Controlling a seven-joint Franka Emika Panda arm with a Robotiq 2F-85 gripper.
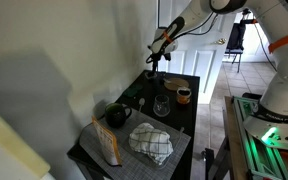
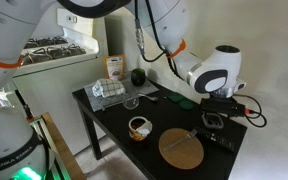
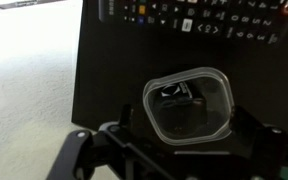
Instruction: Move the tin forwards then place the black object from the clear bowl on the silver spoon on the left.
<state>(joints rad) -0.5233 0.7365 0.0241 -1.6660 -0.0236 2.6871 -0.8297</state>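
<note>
The black object (image 3: 180,104) is below my open gripper, between its two fingers, so my gripper should next go down into the clear bowl and close its fingers around that object.
In the wrist view a clear bowl (image 3: 187,108) sits on the black table, with a small black object (image 3: 179,95) inside near its far rim. My gripper (image 3: 184,130) is open, its two dark fingers standing on either side of the bowl and above it, holding nothing. In both exterior views the gripper (image 1: 157,62) (image 2: 216,112) hovers over the far end of the table. The tin (image 1: 183,95) (image 2: 139,128), short, round and orange-brown, stands on the table next to a clear glass (image 1: 162,107). A silver spoon lies on the table near the clear glass.
A black remote (image 3: 194,20) lies beyond the bowl. A round wooden board (image 2: 181,148), a dark round mug (image 1: 116,115), a checked cloth (image 1: 151,142) and a snack bag (image 1: 109,146) are on the table. The table edge (image 3: 79,90) runs to the left of the bowl.
</note>
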